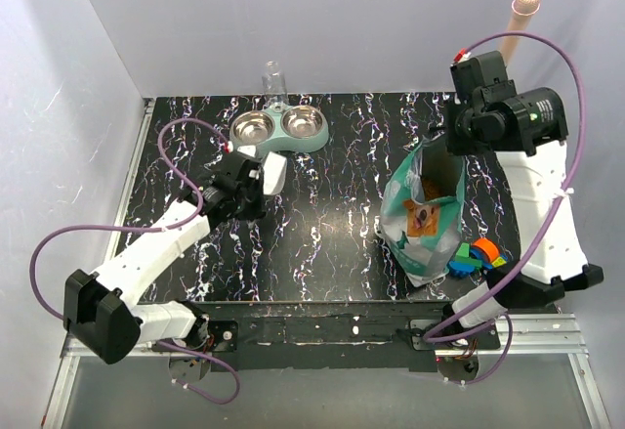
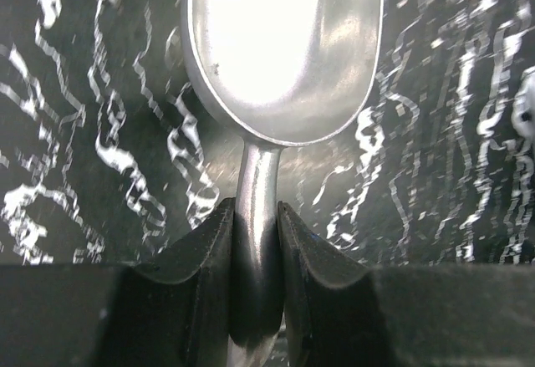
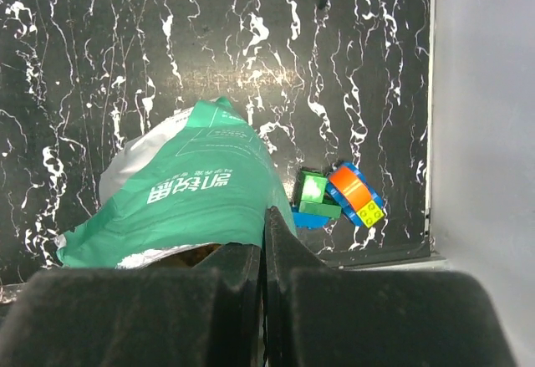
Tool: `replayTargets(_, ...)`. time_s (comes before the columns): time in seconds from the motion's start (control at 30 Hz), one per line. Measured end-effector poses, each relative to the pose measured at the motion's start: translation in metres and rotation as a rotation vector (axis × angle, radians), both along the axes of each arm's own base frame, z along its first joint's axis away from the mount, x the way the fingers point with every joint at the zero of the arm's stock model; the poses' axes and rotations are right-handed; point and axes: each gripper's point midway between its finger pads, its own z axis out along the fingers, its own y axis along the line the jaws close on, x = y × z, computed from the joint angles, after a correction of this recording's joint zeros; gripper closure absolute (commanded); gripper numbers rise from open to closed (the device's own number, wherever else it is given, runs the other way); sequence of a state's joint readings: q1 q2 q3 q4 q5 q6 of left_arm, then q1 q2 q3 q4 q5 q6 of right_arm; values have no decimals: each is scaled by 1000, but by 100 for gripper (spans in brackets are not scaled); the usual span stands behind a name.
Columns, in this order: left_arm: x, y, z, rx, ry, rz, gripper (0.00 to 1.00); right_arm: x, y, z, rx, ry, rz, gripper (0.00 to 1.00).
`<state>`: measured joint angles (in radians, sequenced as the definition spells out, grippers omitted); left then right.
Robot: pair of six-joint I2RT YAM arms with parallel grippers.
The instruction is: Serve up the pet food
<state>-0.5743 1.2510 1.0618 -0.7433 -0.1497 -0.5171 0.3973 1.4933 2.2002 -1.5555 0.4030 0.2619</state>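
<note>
My left gripper lowers the empty scoop down and slightly back toward my base onto bare tabletop next, and lets go of its handle there.
The teal-and-white pet food bag (image 1: 422,216) stands open at the right of the table, and brown kibble (image 1: 427,188) shows inside its mouth. My right gripper (image 1: 441,142) is shut on the bag's upper rim; in the right wrist view the fingers (image 3: 264,226) pinch the green edge of the bag (image 3: 201,191), with a little kibble (image 3: 188,257) below. My left gripper (image 1: 258,178) is shut on the handle of the grey metal scoop (image 1: 274,173). The scoop's bowl (image 2: 280,49) is empty and hangs over the dark table, its handle between my jaws (image 2: 256,225). The mint-green double steel bowl (image 1: 279,128) lies just beyond the scoop, both cups empty.
A clear glass (image 1: 273,79) stands behind the bowl at the back wall. Colourful toy bricks (image 1: 478,256) lie right of the bag near the front edge and show in the right wrist view (image 3: 334,200). White walls enclose the black marbled table (image 1: 322,243).
</note>
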Motion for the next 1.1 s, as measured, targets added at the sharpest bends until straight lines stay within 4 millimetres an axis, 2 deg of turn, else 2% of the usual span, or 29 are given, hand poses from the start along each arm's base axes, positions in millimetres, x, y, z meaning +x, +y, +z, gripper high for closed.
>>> replayTargets(0.07, -14, 11, -13, 27, 44, 27, 100, 7, 8, 1, -8, 0, 17, 99)
replayTargets(0.13, -23, 19, -23, 48, 83, 50, 100, 14, 23, 1, -25, -9, 54, 99)
replayTargets(0.3, -34, 31, -37, 92, 141, 98, 100, 32, 97, 4, 1, -46, 195, 99)
replayTargets(0.4, -37, 39, -49, 141, 184, 139, 100, 48, 118, 3, 24, -83, 215, 99)
replayTargets(0.53, -42, 49, -70, 203, 256, 180, 100, 60, 113, 2, 16, -116, 209, 99)
replayTargets(0.57, -45, 51, -75, 211, 267, 188, 95, 61, 111, 3, 20, -116, 207, 99)
replayTargets(0.67, -54, 58, -83, 232, 300, 207, 65, 66, 111, 5, 50, -121, 209, 99)
replayTargets(0.77, -56, 58, -84, 228, 306, 215, 36, 67, 112, 5, 63, -119, 218, 99)
replayTargets(0.83, -57, 57, -83, 222, 310, 210, 24, 68, 111, 4, 67, -117, 219, 99)
replayTargets(0.97, -62, 57, -73, 199, 312, 214, 18, 69, 107, 4, 83, -119, 203, 99)
replayTargets(1.1, -54, 45, -41, 121, 259, 193, 30, 70, 103, 4, 104, -115, 178, 99)
